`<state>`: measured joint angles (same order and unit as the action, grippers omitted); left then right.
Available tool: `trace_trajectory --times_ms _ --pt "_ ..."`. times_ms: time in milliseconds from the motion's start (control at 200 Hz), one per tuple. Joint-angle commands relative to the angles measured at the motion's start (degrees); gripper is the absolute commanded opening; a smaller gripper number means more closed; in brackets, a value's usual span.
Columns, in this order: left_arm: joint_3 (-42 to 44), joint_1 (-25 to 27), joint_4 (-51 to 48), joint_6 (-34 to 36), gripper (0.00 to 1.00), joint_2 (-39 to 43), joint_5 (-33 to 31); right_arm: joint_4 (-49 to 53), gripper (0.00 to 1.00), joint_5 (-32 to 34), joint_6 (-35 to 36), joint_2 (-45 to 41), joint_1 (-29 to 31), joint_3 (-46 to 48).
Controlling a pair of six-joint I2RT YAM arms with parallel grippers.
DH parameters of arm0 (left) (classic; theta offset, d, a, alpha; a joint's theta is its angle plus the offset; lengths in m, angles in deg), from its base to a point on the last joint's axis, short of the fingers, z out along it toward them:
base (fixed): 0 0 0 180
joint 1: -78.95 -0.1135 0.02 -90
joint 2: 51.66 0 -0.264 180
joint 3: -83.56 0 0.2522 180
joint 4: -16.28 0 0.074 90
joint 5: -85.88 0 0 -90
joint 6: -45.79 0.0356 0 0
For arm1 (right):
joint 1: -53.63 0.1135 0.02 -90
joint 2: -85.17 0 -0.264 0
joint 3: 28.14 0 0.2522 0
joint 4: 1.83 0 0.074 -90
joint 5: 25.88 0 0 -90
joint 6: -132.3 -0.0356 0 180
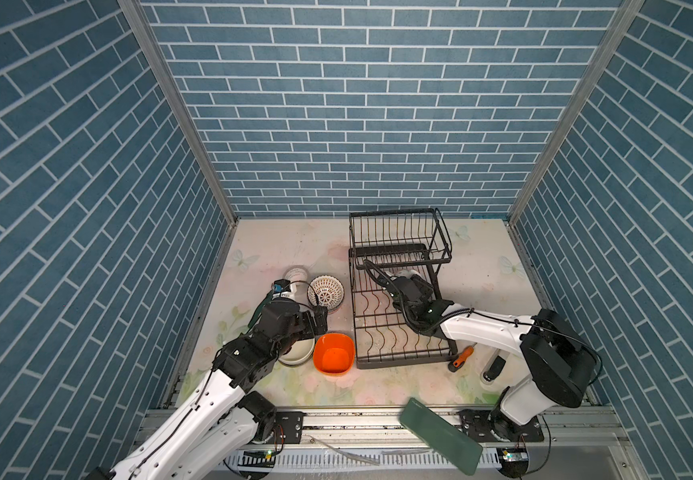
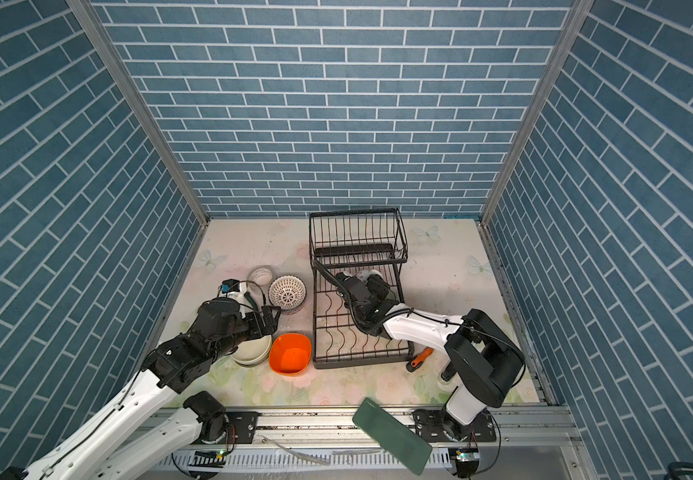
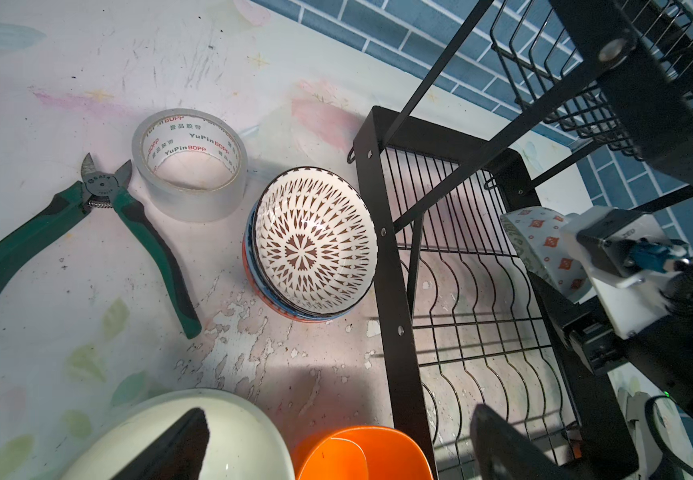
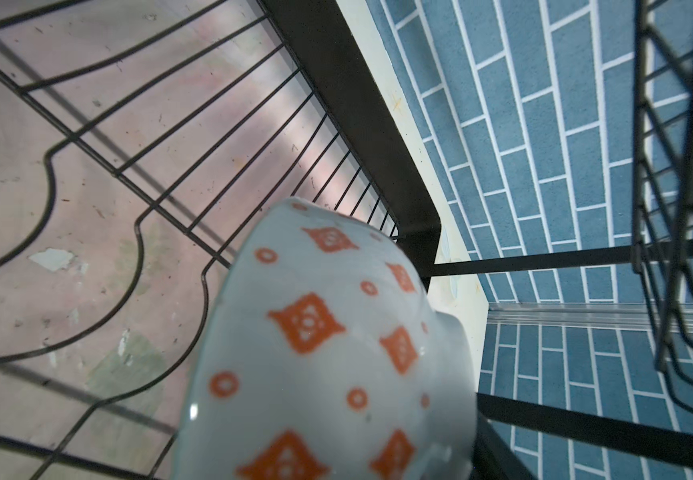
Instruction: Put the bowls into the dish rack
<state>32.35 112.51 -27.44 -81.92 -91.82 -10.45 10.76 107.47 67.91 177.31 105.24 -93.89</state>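
Observation:
The straight wires at the rack's far end (image 1: 410, 257) (image 4: 308, 164) are empty, so the right gripper should carry the white bowl outward and down onto them next and let it go.
The black wire dish rack (image 1: 355, 316) (image 2: 315, 316) stands right of centre in both top views. My right gripper (image 1: 413, 282) (image 2: 372, 282) reaches into its lower tier, under the raised basket, shut on a white bowl with orange motifs (image 4: 324, 345) (image 3: 544, 245), tilted over the rack's wires (image 4: 361, 104). My left gripper (image 1: 318, 318) (image 3: 338, 411) hangs open and empty above the cream bowls (image 1: 295, 355) (image 3: 245, 436) and the orange bowl (image 1: 333, 353) (image 3: 361, 455). A stack topped by a brown-and-white patterned bowl (image 1: 326, 291) (image 3: 315, 245) sits by the rack's left side.
A clear tape roll (image 3: 189, 166) and green-handled pliers (image 3: 137, 232) lie left of the patterned stack. An orange-handled screwdriver (image 1: 462, 358) and a black cylinder (image 1: 494, 368) lie by the rack's near right corner. A dark green flat object (image 1: 440, 440) overhangs the front rail.

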Motion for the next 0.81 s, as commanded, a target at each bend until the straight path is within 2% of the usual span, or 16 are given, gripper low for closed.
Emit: trace_trajectory --times_ms 0,295,800 --pt "1.09 -0.51 -1.68 0.47 1.0 1.09 -0.17 -6.48 0.34 3.71 4.16 1.35 0.16 -2.17" --pt "1.63 -0.58 -2.29 0.4 1.0 2.11 -0.18 -9.94 0.34 2.24 6.26 5.3 -1.87 -2.23" --pt "1.66 -0.65 -1.28 -0.48 1.0 1.56 0.44 -23.46 0.36 4.17 18.89 12.96 -6.29 -3.81"
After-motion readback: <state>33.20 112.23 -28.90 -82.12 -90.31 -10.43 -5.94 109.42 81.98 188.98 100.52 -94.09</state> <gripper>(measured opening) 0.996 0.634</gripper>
